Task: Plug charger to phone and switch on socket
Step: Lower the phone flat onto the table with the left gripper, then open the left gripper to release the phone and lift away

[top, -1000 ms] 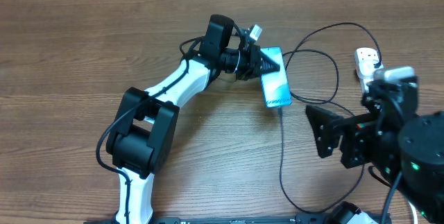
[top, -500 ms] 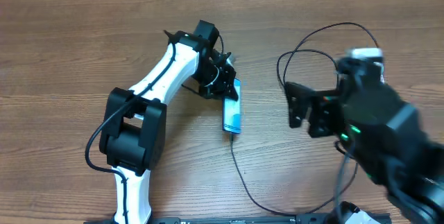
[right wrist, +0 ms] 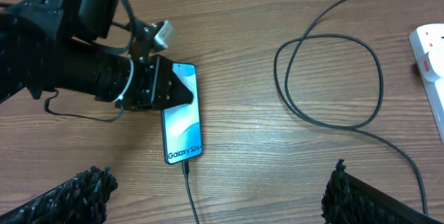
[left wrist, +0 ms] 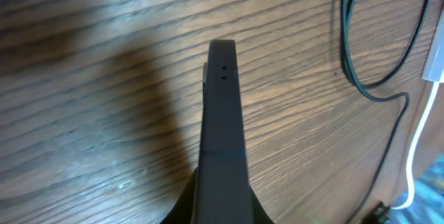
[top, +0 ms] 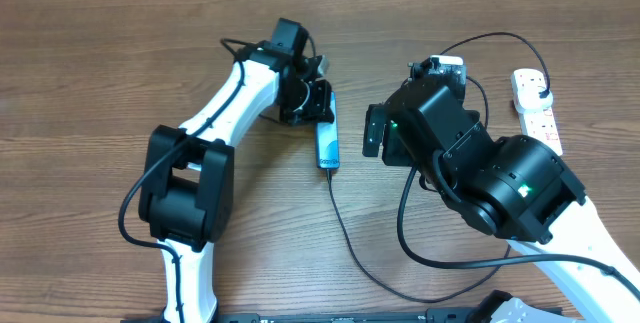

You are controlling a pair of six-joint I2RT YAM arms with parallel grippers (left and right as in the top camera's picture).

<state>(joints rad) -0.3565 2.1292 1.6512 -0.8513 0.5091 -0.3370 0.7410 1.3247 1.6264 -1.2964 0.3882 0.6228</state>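
Note:
My left gripper will lower next, turn the tilted phone screen up and release it on the clear bare tabletop below.
The phone [right wrist: 182, 123] has a light blue screen with "Galaxy S24+" at its near end. In the overhead view the phone [top: 328, 143] shows narrow, turned on its side edge. My left gripper [top: 312, 103] is shut on its far end; the left wrist view shows the phone [left wrist: 222, 127] edge-on between the left gripper's jaws [left wrist: 222, 213]. The charger's connector tip [right wrist: 186, 168] sits in the phone's near end, and the black cable [top: 345, 238] trails toward the front. My right gripper [right wrist: 222, 200] is open and empty, just right of the phone. The white socket [top: 530, 103] lies far right.
The black cable makes a wide loop [right wrist: 326, 78] between the phone and the socket [right wrist: 431, 50]. A white cord [left wrist: 416, 154] shows at the right edge of the left wrist view. The right arm's bulky body [top: 490, 178] covers the table's middle right.
The left gripper has carried the phone left and turned it onto its edge, cable still attached. The right arm has swung left from the socket side to beside the phone.

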